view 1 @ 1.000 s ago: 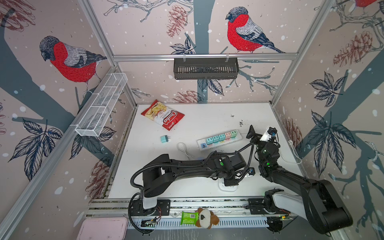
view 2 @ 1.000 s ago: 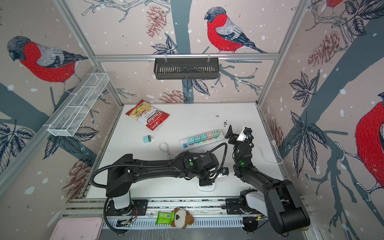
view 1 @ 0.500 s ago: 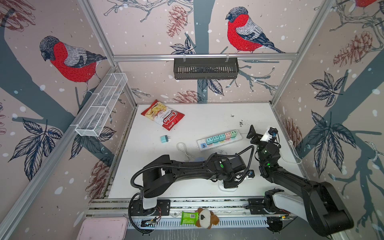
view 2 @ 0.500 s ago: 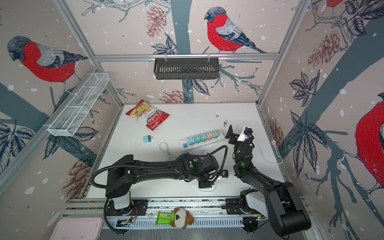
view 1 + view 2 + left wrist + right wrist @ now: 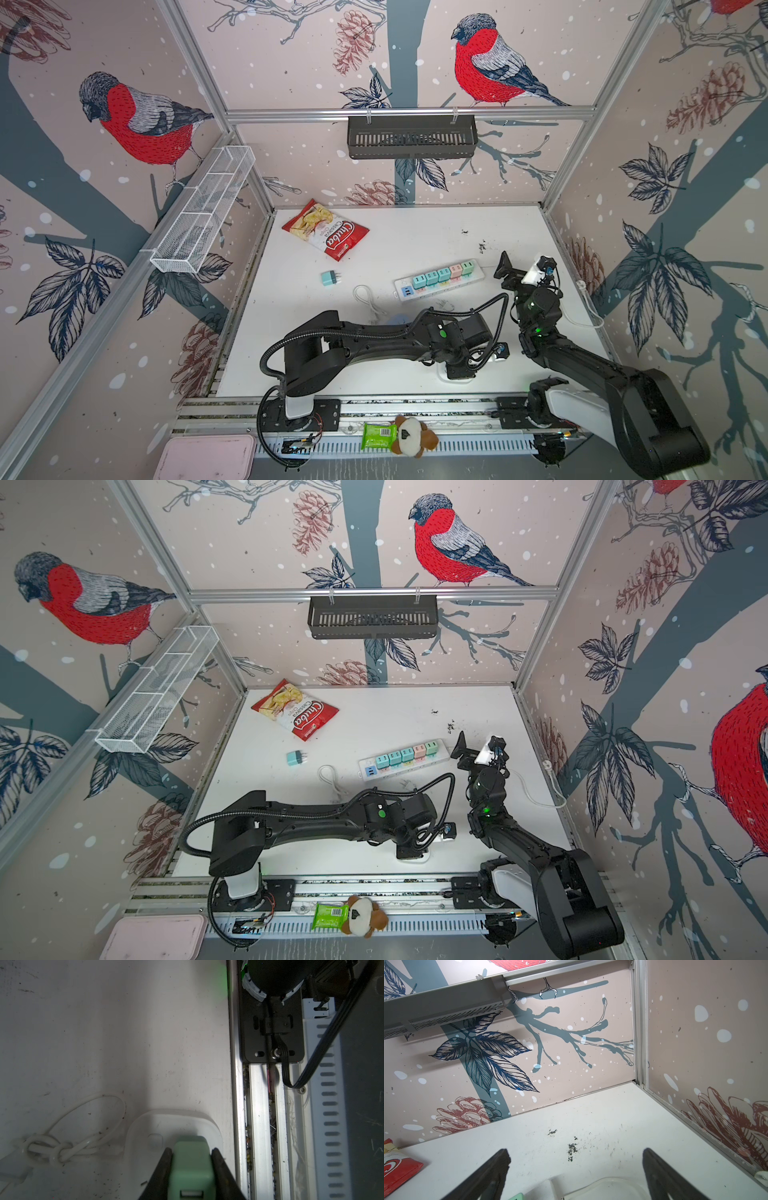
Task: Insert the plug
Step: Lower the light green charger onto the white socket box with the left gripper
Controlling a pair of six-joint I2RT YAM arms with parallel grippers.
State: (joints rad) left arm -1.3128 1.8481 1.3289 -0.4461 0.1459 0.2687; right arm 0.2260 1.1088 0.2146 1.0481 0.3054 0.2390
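Note:
My left gripper eases the plug outward next, presses it down and releases it, as the white socket block [image 5: 442, 375] [image 5: 145, 1126] lies below the gripper, close beside the front bar.
A mint-green plug [image 5: 192, 1165] with a USB slot in its back sits between the fingers of my left gripper [image 5: 192, 1152], which is shut on it. The plug rests against a small white socket block [image 5: 145, 1126] near the table's front edge; its prongs are hidden. In both top views the left gripper [image 5: 457, 370] [image 5: 409, 852] covers the plug, and only a rim of the white block [image 5: 442, 375] shows. My right gripper [image 5: 523, 266] [image 5: 576, 1157] hangs open and empty, raised by the right end of the power strip [image 5: 440, 278].
The power strip holds several pastel plugs. A loose teal plug [image 5: 330, 278], a knotted white cord [image 5: 60, 1149] and a red chips bag [image 5: 326, 235] lie on the table. The aluminium front rail [image 5: 259, 1126] runs right beside the white block. A white cable [image 5: 582, 320] trails along the right wall.

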